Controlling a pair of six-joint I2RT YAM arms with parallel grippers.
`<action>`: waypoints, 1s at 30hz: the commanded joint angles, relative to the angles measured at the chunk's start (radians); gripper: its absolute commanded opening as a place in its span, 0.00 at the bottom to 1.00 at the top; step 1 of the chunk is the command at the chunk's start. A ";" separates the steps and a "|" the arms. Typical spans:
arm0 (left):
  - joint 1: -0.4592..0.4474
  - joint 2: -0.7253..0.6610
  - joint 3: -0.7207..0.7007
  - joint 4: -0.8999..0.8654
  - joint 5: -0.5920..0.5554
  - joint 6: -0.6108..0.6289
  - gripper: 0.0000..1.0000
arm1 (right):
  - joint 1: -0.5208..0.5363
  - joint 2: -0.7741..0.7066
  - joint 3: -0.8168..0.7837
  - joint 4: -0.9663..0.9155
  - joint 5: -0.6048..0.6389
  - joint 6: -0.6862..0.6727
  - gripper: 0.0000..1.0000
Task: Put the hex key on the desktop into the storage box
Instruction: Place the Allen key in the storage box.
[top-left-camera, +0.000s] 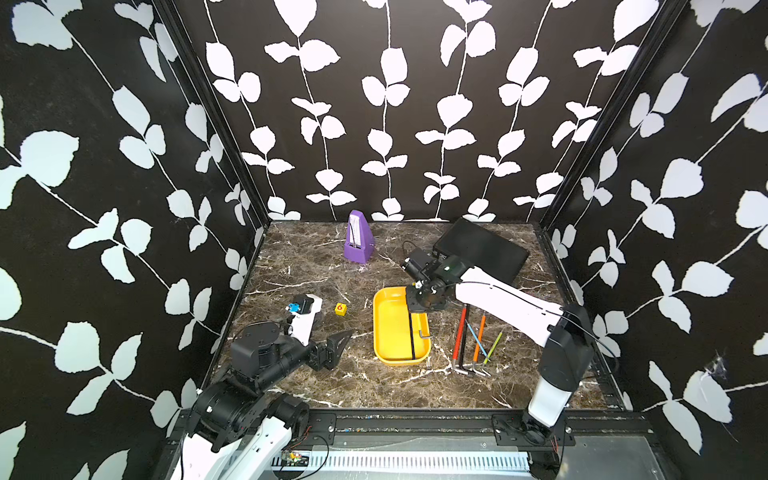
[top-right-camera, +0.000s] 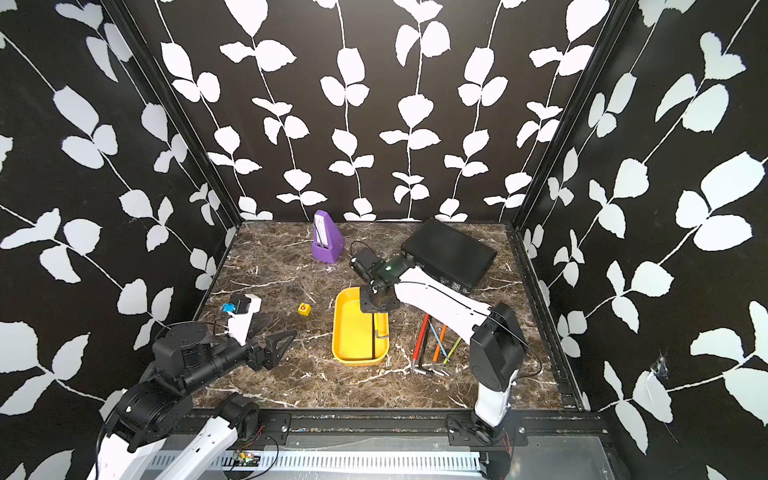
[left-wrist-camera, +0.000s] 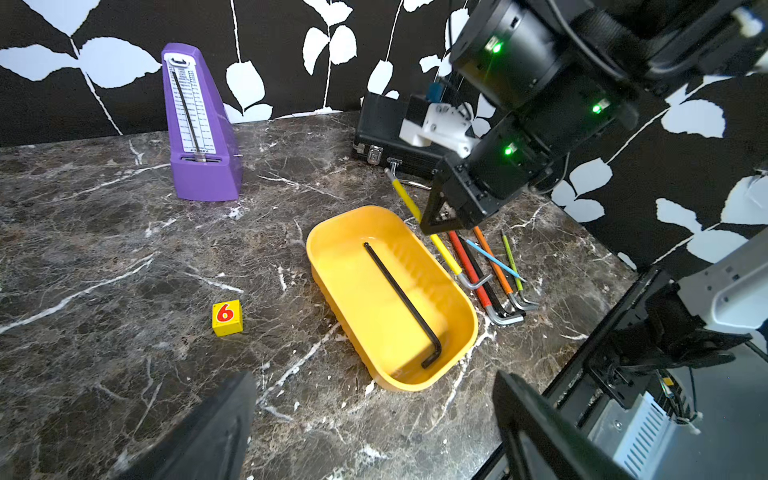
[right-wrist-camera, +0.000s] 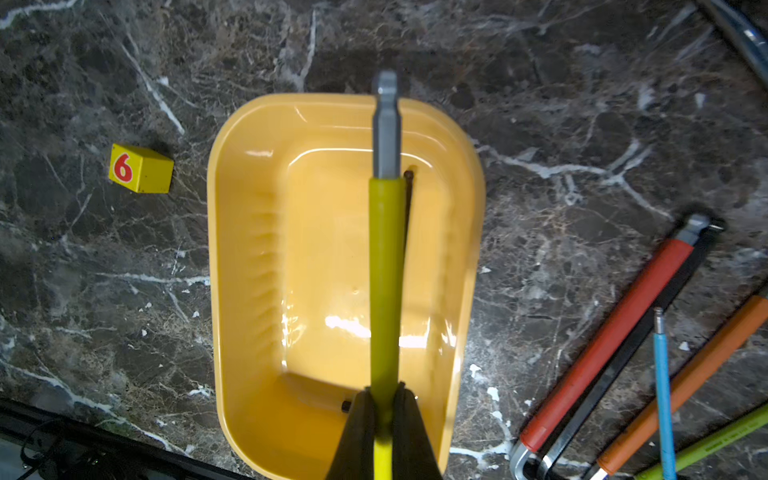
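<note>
I will next lower my right gripper into the storage box (right-wrist-camera: 257, 249) and release the yellow-sleeved hex key, as the storage box's bare bottom (right-wrist-camera: 340, 264) beside the black hex key is below the gripper.
My right gripper (right-wrist-camera: 384, 392) is shut on a yellow-sleeved hex key (right-wrist-camera: 386, 270) and holds it above the yellow storage box (right-wrist-camera: 257, 249). The key runs lengthwise over the box, its grey tip past the far rim. A black hex key (left-wrist-camera: 399, 299) lies inside the storage box (left-wrist-camera: 357, 274). Several more hex keys (top-left-camera: 473, 336) with red, orange, blue and green sleeves lie on the desktop (top-left-camera: 311, 270) just right of the box. My left gripper (left-wrist-camera: 374, 434) is held open, well above the desktop, left of the box, with nothing between its fingers.
A purple metronome (top-left-camera: 358, 239) stands at the back. A small yellow cube marked 6 (top-left-camera: 340, 308) sits left of the box. A black briefcase (top-left-camera: 482, 249) lies at the back right, behind my right arm.
</note>
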 joint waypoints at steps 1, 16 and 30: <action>-0.005 0.016 -0.001 0.025 0.059 -0.020 0.90 | 0.019 0.030 0.019 0.037 -0.020 0.041 0.00; -0.006 -0.013 -0.028 0.050 0.117 -0.048 0.90 | 0.017 0.170 -0.055 0.206 -0.035 0.168 0.00; -0.006 0.006 -0.032 0.050 0.098 -0.045 0.91 | 0.018 0.267 -0.067 0.205 -0.025 0.207 0.00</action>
